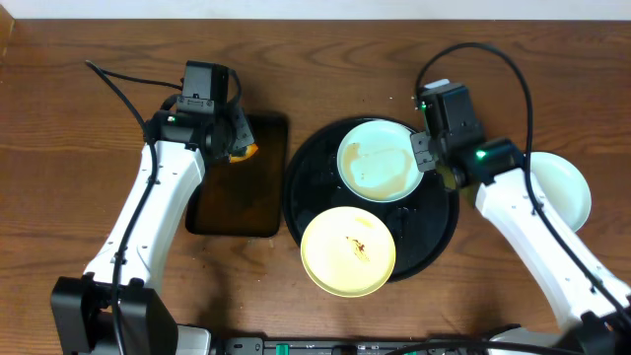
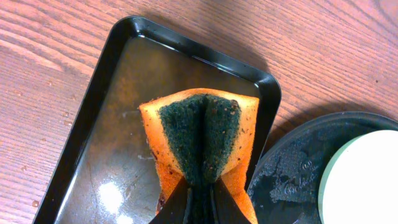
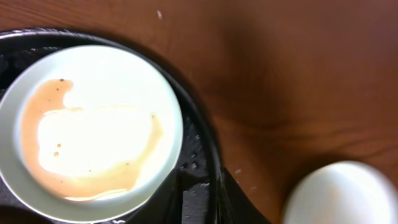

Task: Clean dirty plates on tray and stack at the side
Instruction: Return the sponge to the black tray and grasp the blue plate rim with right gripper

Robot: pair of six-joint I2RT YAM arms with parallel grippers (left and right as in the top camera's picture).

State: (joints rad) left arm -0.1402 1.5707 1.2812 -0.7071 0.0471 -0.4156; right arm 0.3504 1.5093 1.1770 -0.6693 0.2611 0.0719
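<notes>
The open bottom of the rectangular black tray [image 2: 127, 163] is below and slightly back. I will put the sponge [image 2: 199, 134] in my left gripper back down there next and let go of it.
The round black tray [image 1: 440, 225] holds a pale blue plate [image 1: 380, 160] with a brown smear and a pale yellow plate [image 1: 347, 249] with small brown marks. A second pale blue plate [image 1: 562, 187] lies on the table to the right of the tray and looks clean. My right gripper [image 1: 426, 153] is at the tray's right rim; in the right wrist view its fingers [image 3: 202, 199] are part open across the tray rim [image 3: 200, 146], beside the smeared plate [image 3: 93, 130]. My left gripper [image 2: 199, 202] is shut on a folded orange and green sponge [image 2: 199, 134].
The sponge hangs over the wet rectangular black tray [image 1: 237, 212], left of the round tray; it also shows in the left wrist view [image 2: 112, 130]. Water drops lie on the round tray [image 2: 292, 180]. The second blue plate [image 3: 342, 193] sits close to my right arm.
</notes>
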